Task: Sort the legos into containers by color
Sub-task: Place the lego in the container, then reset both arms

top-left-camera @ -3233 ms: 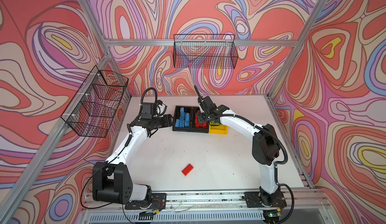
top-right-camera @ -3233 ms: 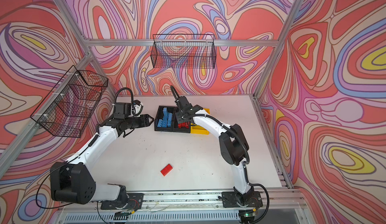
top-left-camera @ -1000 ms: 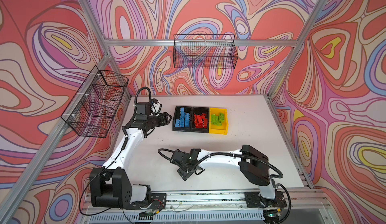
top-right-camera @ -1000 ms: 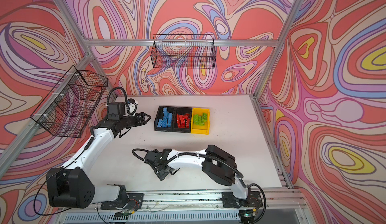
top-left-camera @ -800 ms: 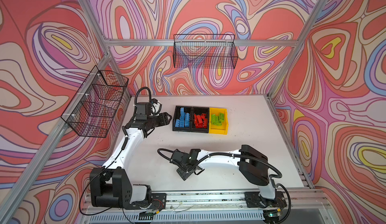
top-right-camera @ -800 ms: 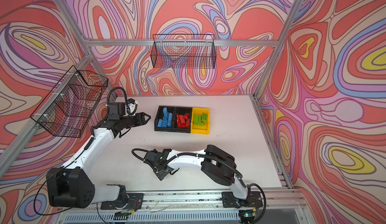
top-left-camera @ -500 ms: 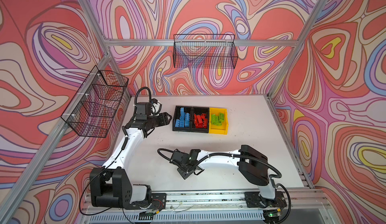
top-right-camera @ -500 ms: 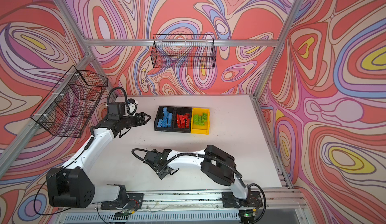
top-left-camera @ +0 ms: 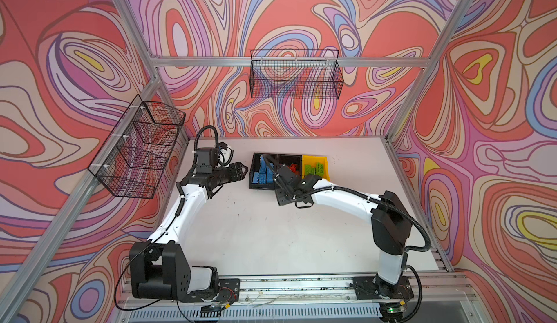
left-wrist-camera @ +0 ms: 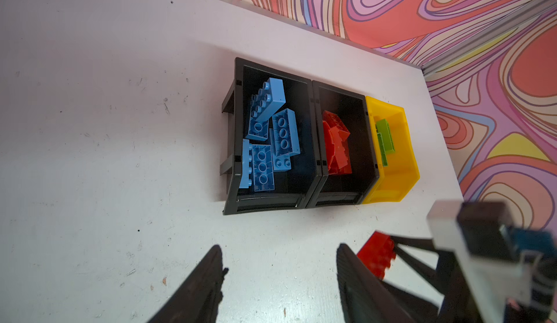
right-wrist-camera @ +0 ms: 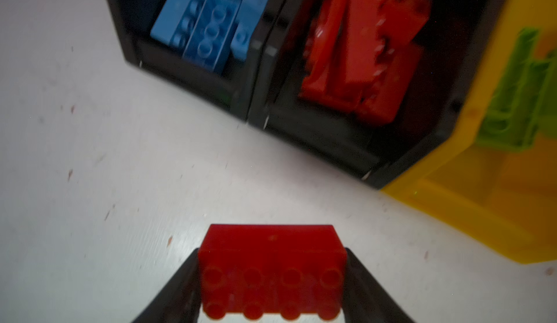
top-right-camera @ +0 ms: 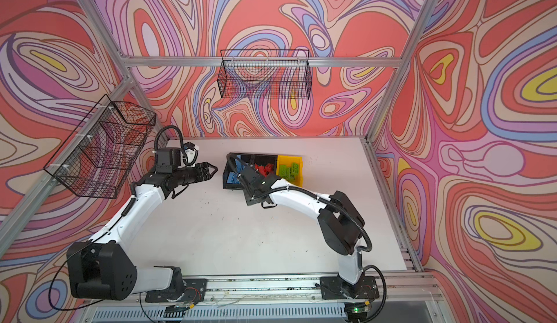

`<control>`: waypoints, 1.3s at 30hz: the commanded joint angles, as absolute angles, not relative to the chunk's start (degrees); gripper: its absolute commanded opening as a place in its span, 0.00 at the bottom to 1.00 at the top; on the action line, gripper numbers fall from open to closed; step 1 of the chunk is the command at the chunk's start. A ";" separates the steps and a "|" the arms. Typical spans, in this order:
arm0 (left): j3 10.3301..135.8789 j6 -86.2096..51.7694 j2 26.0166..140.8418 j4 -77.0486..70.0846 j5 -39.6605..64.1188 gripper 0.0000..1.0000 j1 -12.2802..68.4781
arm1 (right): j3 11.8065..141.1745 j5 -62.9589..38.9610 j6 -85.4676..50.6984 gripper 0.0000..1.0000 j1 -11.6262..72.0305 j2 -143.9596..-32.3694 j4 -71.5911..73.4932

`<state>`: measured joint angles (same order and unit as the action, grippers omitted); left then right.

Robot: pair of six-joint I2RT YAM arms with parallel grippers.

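Observation:
The matching red lego should be released over the red legos in the middle black bin (top-left-camera: 294, 167) (right-wrist-camera: 364, 50), so my right gripper should move outward over them next.
The containers stand in a row at the back of the white table (top-left-camera: 256, 234). One black bin (left-wrist-camera: 265, 201) holds blue legos (left-wrist-camera: 271, 131), the middle black bin (left-wrist-camera: 337, 199) holds red legos (left-wrist-camera: 336, 143), and the yellow bin (left-wrist-camera: 391, 183) holds green legos (left-wrist-camera: 385, 137). My right gripper (right-wrist-camera: 271, 250) is shut on a red lego (right-wrist-camera: 271, 270), studs toward the camera, just in front of the two black bins. The left wrist view shows that red lego (left-wrist-camera: 376, 253) above the table. My left gripper (left-wrist-camera: 278, 247) hangs open and empty, left of the bins (top-left-camera: 241, 171).
A black wire basket (top-left-camera: 138, 149) hangs on the left wall and another (top-left-camera: 297, 77) on the back wall. The arms' metal rail (top-left-camera: 286, 282) runs along the table's front edge. No loose bricks show on the table.
My right gripper closed on the red lego near the table's front, then carried it back and up to the front of the bins. The left arm has not moved.

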<state>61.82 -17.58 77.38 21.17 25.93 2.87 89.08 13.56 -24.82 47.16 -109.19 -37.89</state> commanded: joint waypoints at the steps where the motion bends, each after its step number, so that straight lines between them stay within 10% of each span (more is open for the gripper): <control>1: 61.51 -16.74 77.98 21.16 25.75 0.63 2.29 | 93.10 14.60 -21.66 0.57 42.41 -111.78 -33.52; 24: 60.57 -16.63 77.09 20.60 23.54 0.63 2.29 | 108.58 11.79 -14.94 0.88 35.18 -120.34 -30.70; 39: 35.30 -26.20 66.52 -10.68 -11.16 0.69 2.29 | 51.28 41.29 -15.77 0.96 25.51 -79.14 1.41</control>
